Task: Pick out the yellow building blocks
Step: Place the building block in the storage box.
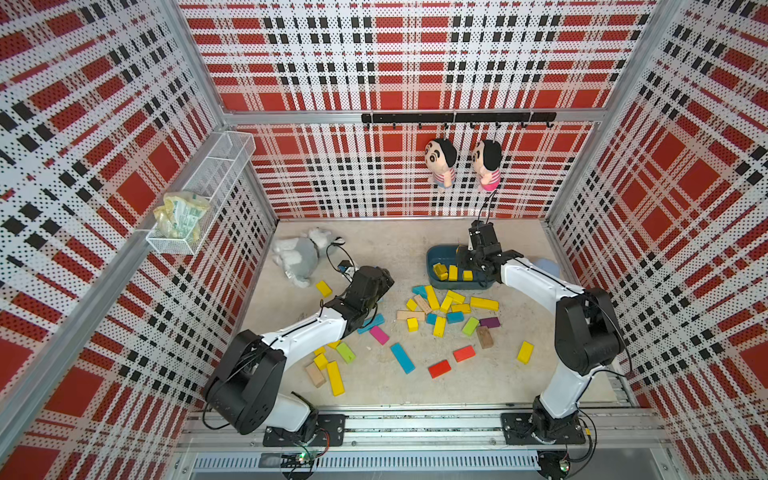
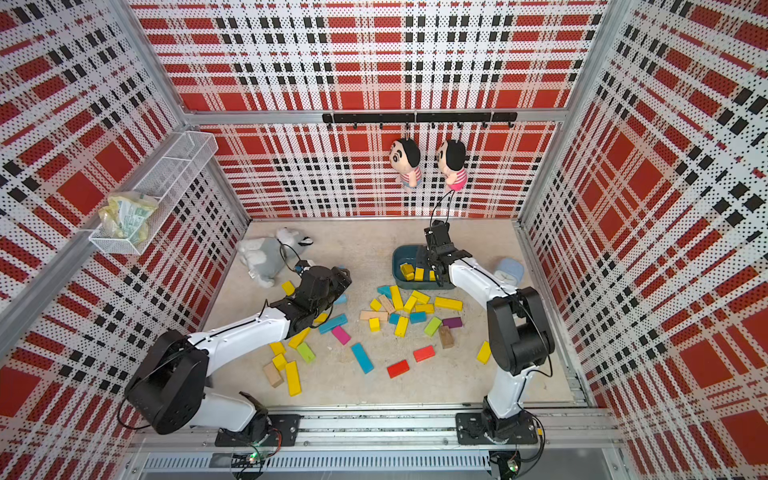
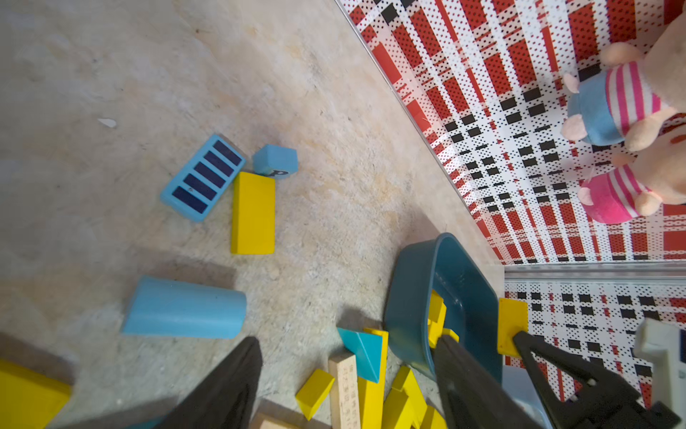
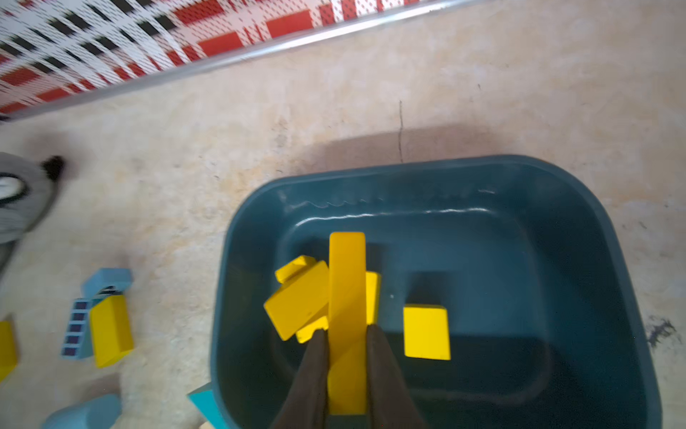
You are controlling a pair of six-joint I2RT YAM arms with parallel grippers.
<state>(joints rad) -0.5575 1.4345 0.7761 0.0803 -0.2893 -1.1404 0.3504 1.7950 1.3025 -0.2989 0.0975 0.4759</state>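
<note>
My right gripper lowers into the teal tub [image 1: 434, 253] next and lets go of the long yellow bar between the yellow blocks already inside.
Yellow building blocks lie scattered on the floor in both top views: a cluster in the middle [image 1: 446, 303] [image 2: 409, 303], a long bar at the front left [image 1: 335, 377], one at the right [image 1: 525, 352]. A few sit inside the teal tub [image 1: 434, 253] [image 4: 408, 169]. My right gripper [image 4: 347, 334] hangs over the tub, shut on a long yellow bar [image 4: 347, 282] that points down into it. My left gripper [image 3: 345, 356] is open and empty, low over the floor left of the cluster [image 1: 376, 282]; a yellow brick [image 3: 253, 213] lies ahead of it.
Teal [image 1: 402, 357], red [image 1: 439, 368], green, magenta, purple and tan blocks mix with the yellow ones. A light blue cylinder [image 3: 183, 308] and a blue slatted piece [image 3: 203, 177] lie near the left gripper. A grey plush [image 1: 297, 257] lies at the back left, and dolls [image 1: 440, 160] hang on the back wall.
</note>
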